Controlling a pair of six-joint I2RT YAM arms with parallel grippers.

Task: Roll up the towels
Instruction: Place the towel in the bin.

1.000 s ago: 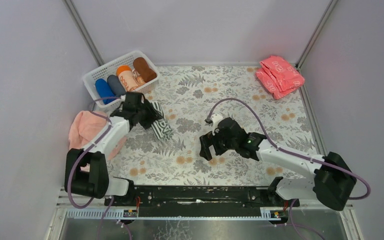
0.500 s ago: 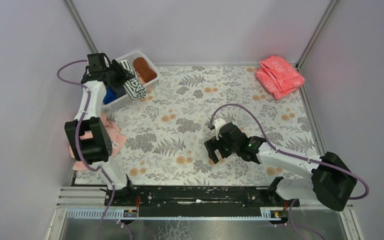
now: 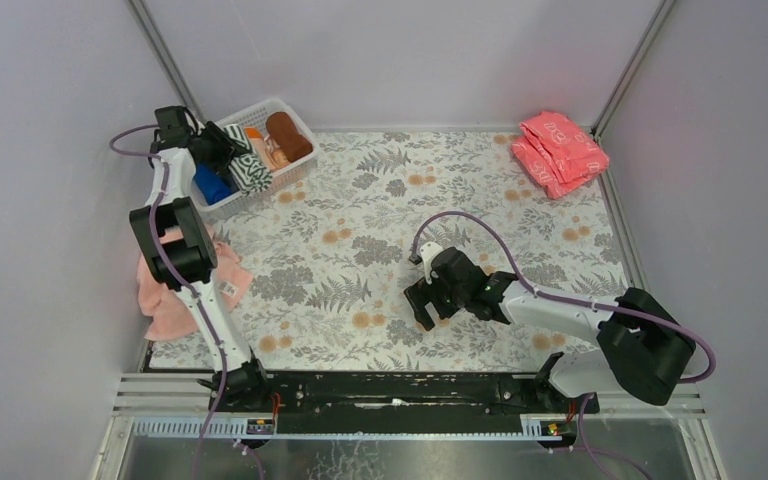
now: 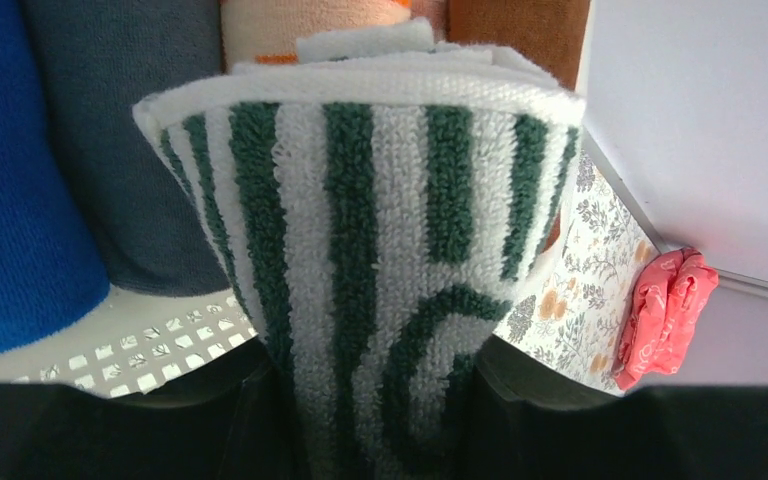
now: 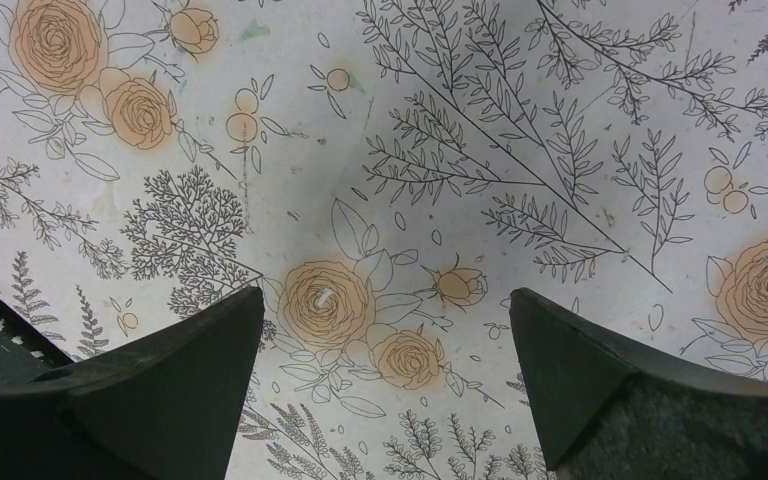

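My left gripper brings the striped towel (image 3: 250, 172) down into the basket (image 3: 223, 201) next, toward the blue roll and over the grey roll. The towel overhangs the orange-and-cream roll.
My left gripper (image 3: 222, 158) is shut on the rolled dark-and-white striped towel (image 3: 250, 172) and holds it over the white basket (image 3: 223, 201) at the back left. In the left wrist view the striped towel (image 4: 380, 240) fills the middle between my fingers (image 4: 200, 420). The rust-brown rolled towel (image 3: 289, 137) lies in the basket, its end showing in the left wrist view (image 4: 520, 30). The pale pink towel (image 3: 165, 285) lies unrolled at the table's left edge. My right gripper (image 3: 424, 306) is open and empty, low over the floral mat (image 5: 440, 150).
The basket also holds a blue roll (image 3: 208, 186), a grey roll (image 4: 110, 120) and an orange-and-cream roll (image 3: 263, 148). A stack of folded coral-red towels (image 3: 558, 152) lies at the back right corner. Grey walls close in the table on three sides.
My left arm carried the striped towel from the mat up and back to the basket, and still holds it above the rolls. My right gripper drew back slightly toward the near edge, still open.
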